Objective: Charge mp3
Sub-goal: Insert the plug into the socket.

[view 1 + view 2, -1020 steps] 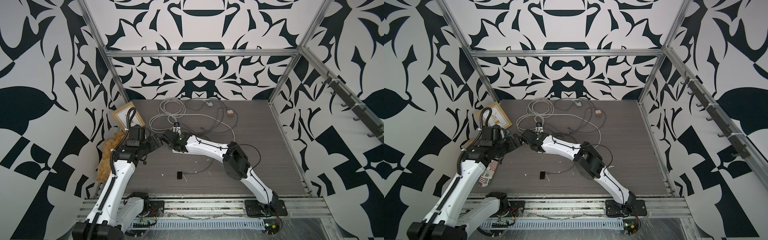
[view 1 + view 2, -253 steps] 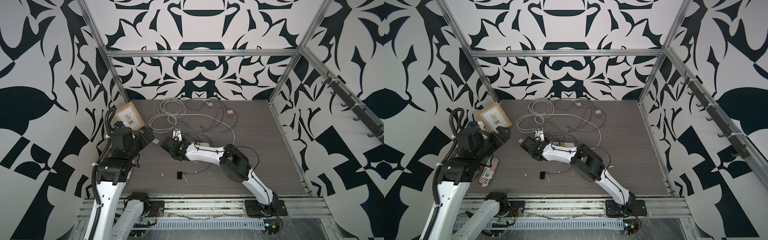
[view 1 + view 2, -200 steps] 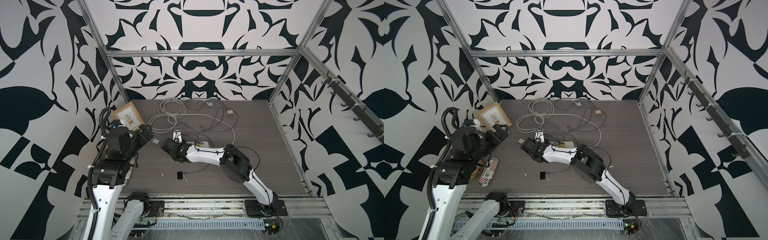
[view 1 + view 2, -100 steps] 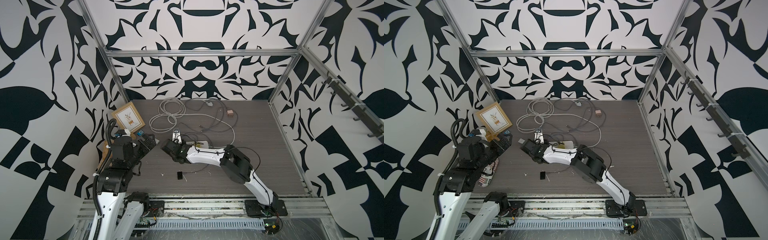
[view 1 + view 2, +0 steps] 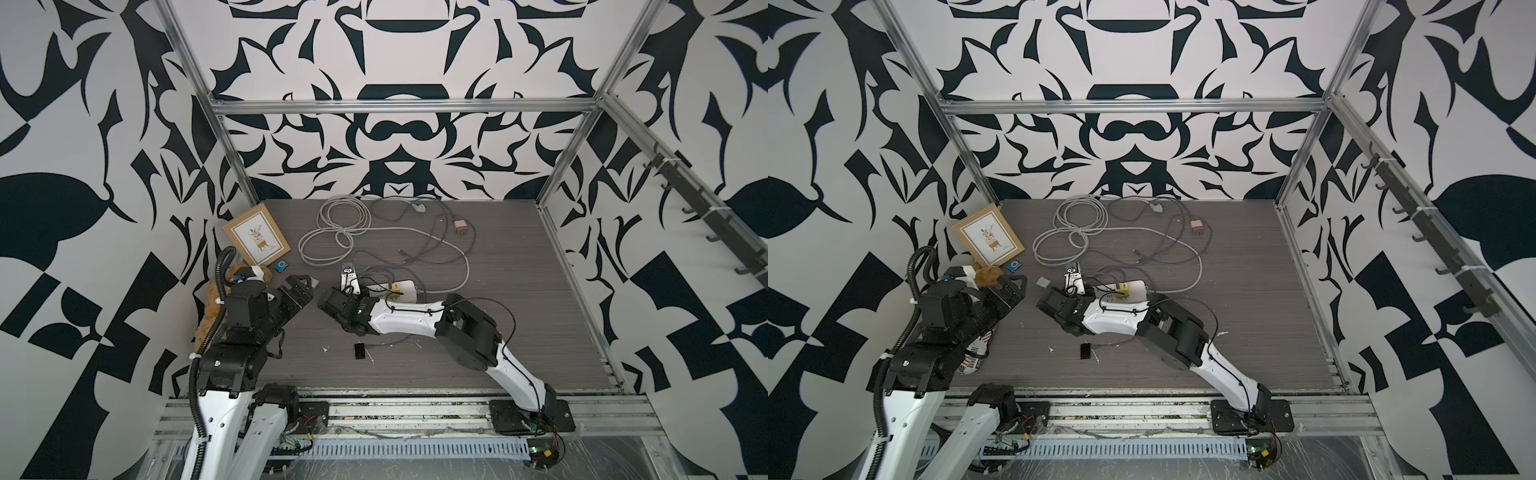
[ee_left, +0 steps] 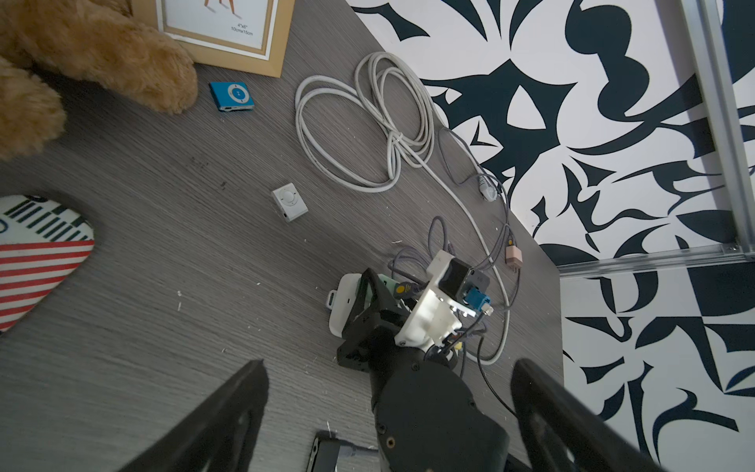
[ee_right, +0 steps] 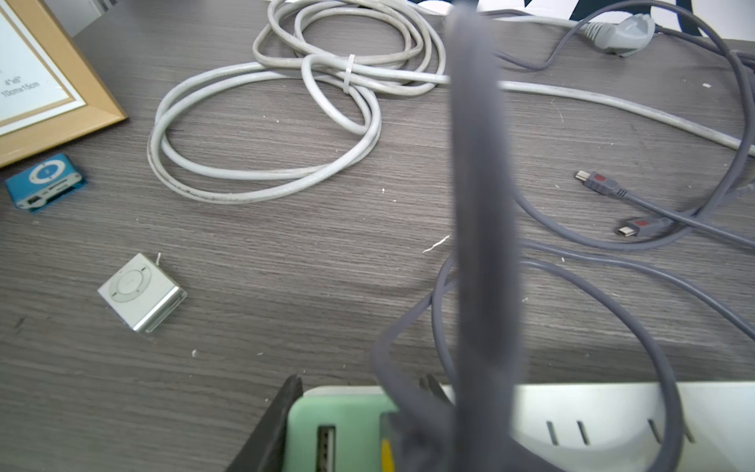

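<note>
The green charger cube (image 7: 339, 433) sits plugged in at the white power strip's end. My right gripper next moves slightly up and back toward its base and opens to release the cube.
The mp3 (image 5: 281, 266) (image 5: 1014, 266) is a tiny blue square with a pale ring, lying flat by the picture frame's corner, also in the left wrist view (image 6: 231, 96) and the right wrist view (image 7: 45, 180). My left gripper (image 5: 300, 290) (image 5: 1014, 291) (image 6: 388, 367) hangs open and empty, nearer than the mp3 and apart from it. My right gripper (image 5: 332, 300) (image 7: 359, 402) is shut on a green charger cube (image 7: 339, 433) plugged into the white power strip (image 5: 401, 289) (image 7: 613, 412). A blurred grey cable (image 7: 478, 204) crosses the right wrist view.
A silver square player (image 5: 1042, 282) (image 6: 289, 201) (image 7: 141, 292) lies between the grippers. Two loose grey plugs (image 7: 598, 184) lie right of it. A coiled white cable (image 5: 340, 232), a picture frame (image 5: 257, 235), a plush toy (image 6: 90, 49) and a small black device (image 5: 360, 351) share the table.
My left arm has pulled back toward the near side, uncovering the blue mp3. The right arm has hardly moved and keeps its grip.
</note>
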Available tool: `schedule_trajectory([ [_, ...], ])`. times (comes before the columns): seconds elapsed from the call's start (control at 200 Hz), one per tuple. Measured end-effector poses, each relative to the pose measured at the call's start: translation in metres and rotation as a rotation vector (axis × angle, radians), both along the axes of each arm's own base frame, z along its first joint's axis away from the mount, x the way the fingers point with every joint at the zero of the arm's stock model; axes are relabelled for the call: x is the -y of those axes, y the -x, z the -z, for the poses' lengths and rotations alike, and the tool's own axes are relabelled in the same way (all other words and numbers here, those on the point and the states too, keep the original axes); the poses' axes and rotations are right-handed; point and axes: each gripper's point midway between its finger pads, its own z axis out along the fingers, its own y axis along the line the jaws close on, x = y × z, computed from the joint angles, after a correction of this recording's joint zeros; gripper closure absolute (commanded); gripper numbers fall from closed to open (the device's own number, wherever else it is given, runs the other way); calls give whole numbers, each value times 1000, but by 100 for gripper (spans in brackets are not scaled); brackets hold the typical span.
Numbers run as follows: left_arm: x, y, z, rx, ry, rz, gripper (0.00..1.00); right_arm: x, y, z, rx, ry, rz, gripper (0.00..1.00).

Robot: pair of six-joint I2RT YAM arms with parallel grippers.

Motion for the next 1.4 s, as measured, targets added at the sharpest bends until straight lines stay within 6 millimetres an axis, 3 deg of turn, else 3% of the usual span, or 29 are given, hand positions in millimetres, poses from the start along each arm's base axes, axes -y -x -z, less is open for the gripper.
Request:
schedule_trajectory([
  [0.17,0,0,0,0,3,2,2,4,8,-6,-21,9,-14,99],
  [0.43,0,1,-1,-4,2,1,2,7,16,-12,-77,29,-22,74],
  [0.585,0,1,-5,1,2,1,2,11,21,-13,-100,34,-16,52],
  [0.84,0,2,-14,14,-4,4,1,23,30,-15,-139,93,-15,31],
  [1.155,0,1,-9,-10,-17,8,1,22,40,-61,-170,-10,-38,18],
  [1.4,-1,0,-11,-11,-22,8,0,26,80,-93,-353,-183,-122,18],
])
